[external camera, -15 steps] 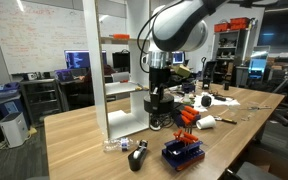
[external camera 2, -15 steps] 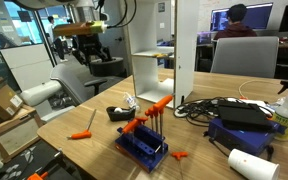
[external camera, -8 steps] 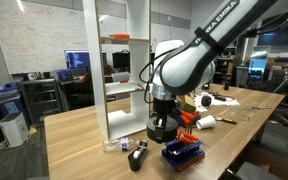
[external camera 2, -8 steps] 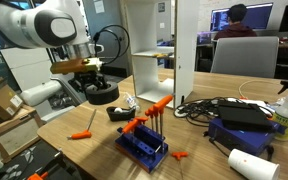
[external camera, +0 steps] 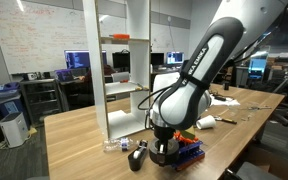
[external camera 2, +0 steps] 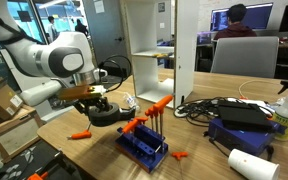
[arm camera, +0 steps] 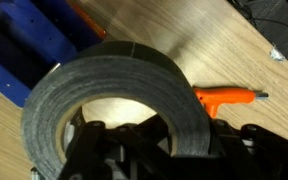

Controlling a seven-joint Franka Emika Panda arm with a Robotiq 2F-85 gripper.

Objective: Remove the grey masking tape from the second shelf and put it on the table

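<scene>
I will lower the grey masking tape (external camera: 162,157) in my gripper next, onto the clear wood tabletop below, between the blue tray and an orange screwdriver. Then I will let go of it.
My gripper (external camera: 162,146) is shut on the grey duct tape (external camera: 162,157), a flat dark-grey ring, and holds it low over the table (external camera: 79,140), next to the blue tray. In an exterior view the tape (external camera 2: 106,113) hangs under the gripper (external camera 2: 94,99), just above the wood top (external camera 2: 199,150). In the wrist view the tape (arm camera: 114,80) fills the middle, with the jaws (arm camera: 174,142) clamped on its wall. The white rack (external camera: 124,60) stands behind, and its second shelf (external camera: 122,89) holds a small item. The rack also shows from the side (external camera 2: 159,45).
A blue tray of orange pieces (external camera: 189,150) (external camera 2: 144,145) (arm camera: 29,50) lies right beside the tape. An upright black gadget (external camera: 137,156) stands near it. Orange screwdrivers (external camera 2: 80,134) (arm camera: 229,97) lie on the table. Cables, a white cup and tools crowd the far end (external camera 2: 239,115).
The arm has swung down and away from the rack with the tape in its jaws. The tape went from shelf height to just above the table by the blue tray.
</scene>
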